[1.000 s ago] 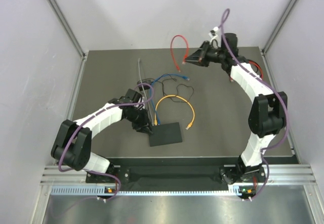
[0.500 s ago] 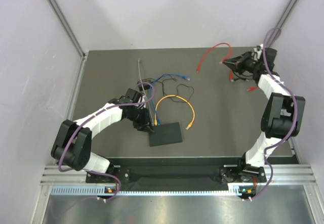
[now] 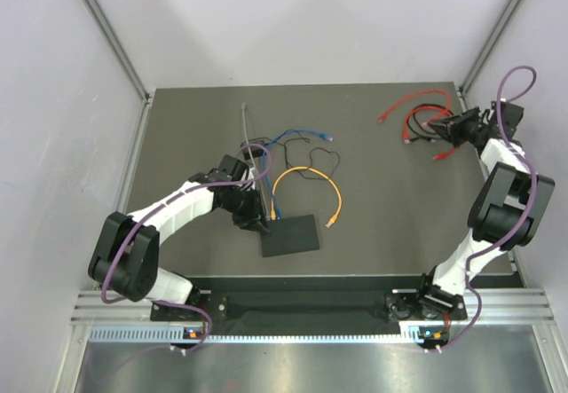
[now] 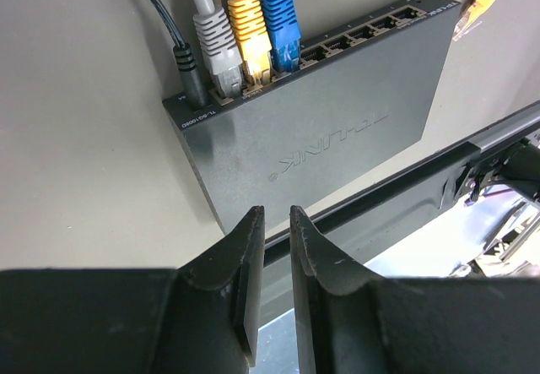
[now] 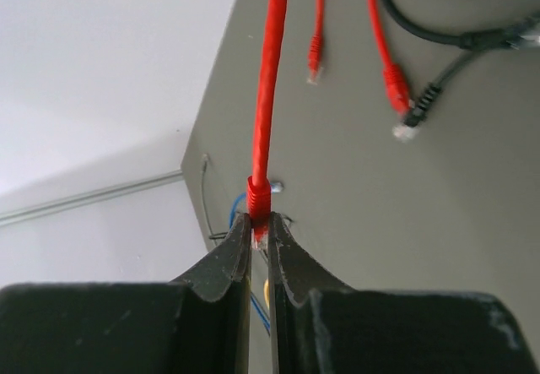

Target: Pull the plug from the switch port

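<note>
My right gripper should next pull back and down to free its plug beside the near loose red plug, as bare tabletop is below and behind my fingers.
The black switch (image 3: 291, 233) lies flat near the table's front; in the left wrist view (image 4: 321, 112) its socket row holds a black power lead (image 4: 187, 70) and grey (image 4: 215, 45), yellow (image 4: 249, 32) and blue (image 4: 278, 19) plugs. My left gripper (image 3: 259, 223) sits at the switch's left end, its fingers (image 4: 245, 256) part open and holding nothing. My right gripper (image 3: 441, 127) is at the back right, away from the switch. It is shut on a red plug (image 5: 258, 201), whose red cable (image 3: 413, 109) trails over the table.
A yellow cable (image 3: 306, 173) loops behind the switch, its loose end (image 4: 481, 2) lying free. Blue and thin black cables (image 3: 302, 136) lie further back. More red and black plugs (image 5: 395, 83) lie at the back right. Side walls and frame posts enclose the table.
My right arm has swung right to the back right corner, carrying the red cable with it. My left arm and the switch have not moved.
</note>
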Controlling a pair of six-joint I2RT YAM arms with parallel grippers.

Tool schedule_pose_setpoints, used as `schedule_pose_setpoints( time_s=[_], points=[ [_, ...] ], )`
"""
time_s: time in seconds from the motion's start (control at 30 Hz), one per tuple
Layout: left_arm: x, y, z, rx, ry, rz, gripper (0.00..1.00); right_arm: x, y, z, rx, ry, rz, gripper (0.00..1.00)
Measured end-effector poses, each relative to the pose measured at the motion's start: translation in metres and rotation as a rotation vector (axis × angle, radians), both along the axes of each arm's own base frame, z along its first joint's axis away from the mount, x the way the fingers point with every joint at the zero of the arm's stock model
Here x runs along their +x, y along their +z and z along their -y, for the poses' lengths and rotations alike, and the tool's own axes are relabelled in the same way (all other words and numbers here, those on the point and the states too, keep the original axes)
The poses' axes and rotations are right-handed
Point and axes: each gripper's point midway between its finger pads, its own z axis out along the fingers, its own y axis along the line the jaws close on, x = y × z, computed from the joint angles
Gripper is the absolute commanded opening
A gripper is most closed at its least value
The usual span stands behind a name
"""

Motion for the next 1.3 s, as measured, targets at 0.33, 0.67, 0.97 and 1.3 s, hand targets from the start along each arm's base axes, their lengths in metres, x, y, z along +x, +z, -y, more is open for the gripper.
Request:
schedule_pose_setpoints(
  time_s=[0.33,0.67,0.97,1.3],
  points=[
    [-0.001,0.000,-0.001,0.003,0.001,-0.003,0.24,-0.031,-0.041,0.033,-0.011,-0.050,-0.118,0.00],
    [-0.002,0.000,0.000,0.001,0.000,-0.006,0.24,-0.049,-0.084,0.043,-0.110,0.004,-0.256,0.14],
    [-0.005,0.000,-0.002,0.008,-0.001,-0.021,0.24,-0.051,-0.089,0.060,-0.240,0.023,-0.305,0.46],
    [-0.010,0.001,-0.005,0.020,0.001,-0.034,0.24,-0.062,-0.090,0.044,-0.332,0.058,-0.363,0.60]
  ],
)
